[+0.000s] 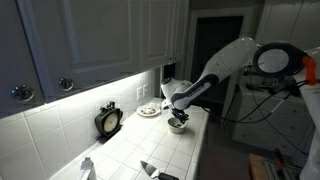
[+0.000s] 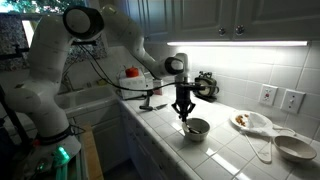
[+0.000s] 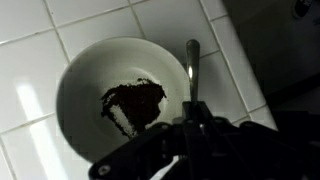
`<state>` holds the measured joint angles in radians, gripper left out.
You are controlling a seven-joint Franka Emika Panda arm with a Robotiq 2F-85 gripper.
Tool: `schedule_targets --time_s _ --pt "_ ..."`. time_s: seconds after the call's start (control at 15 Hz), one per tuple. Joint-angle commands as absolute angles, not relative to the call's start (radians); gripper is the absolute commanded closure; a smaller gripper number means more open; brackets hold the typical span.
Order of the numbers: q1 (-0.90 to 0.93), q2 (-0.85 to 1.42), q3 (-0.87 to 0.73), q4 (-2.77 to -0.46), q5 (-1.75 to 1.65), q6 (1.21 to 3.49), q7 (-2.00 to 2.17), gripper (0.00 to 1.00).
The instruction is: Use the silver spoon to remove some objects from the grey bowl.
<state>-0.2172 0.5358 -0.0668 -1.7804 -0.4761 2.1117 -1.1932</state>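
My gripper will next clear the rim of the grey bowl (image 1: 177, 126) and lower the silver spoon onto the bare, open white tiles beside it.
The grey bowl (image 3: 95, 75) fills the wrist view; its pale inside holds a dark clump of small pieces (image 3: 133, 103). My gripper (image 3: 195, 118) is shut on the thin handle of the silver spoon (image 3: 192, 62), which points away from me over the bowl's right rim. In both exterior views the gripper (image 1: 178, 111) (image 2: 184, 106) hangs straight down just above the bowl (image 1: 177, 126) (image 2: 197, 129) on the white tiled counter. The spoon's tip is too small to make out there.
A flat white plate (image 2: 243, 121) (image 1: 148, 110) with small dark items sits near the wall. A white bowl (image 2: 295, 147) and a pair of white tongs (image 2: 262, 147) lie beyond it. A dark round object (image 1: 109, 121) stands by the backsplash. The counter edge runs close to the bowl.
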Motion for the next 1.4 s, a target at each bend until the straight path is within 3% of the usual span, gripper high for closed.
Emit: schedule_targets --time_s 0.0,1.33 --pt "-0.194 0.499 -0.054 -1.865 -0.433 2.167 -1.161 0.98" --pt "-0.11 0.597 -0.026 -1.965 -0.464 2.419 -1.12 0.98"
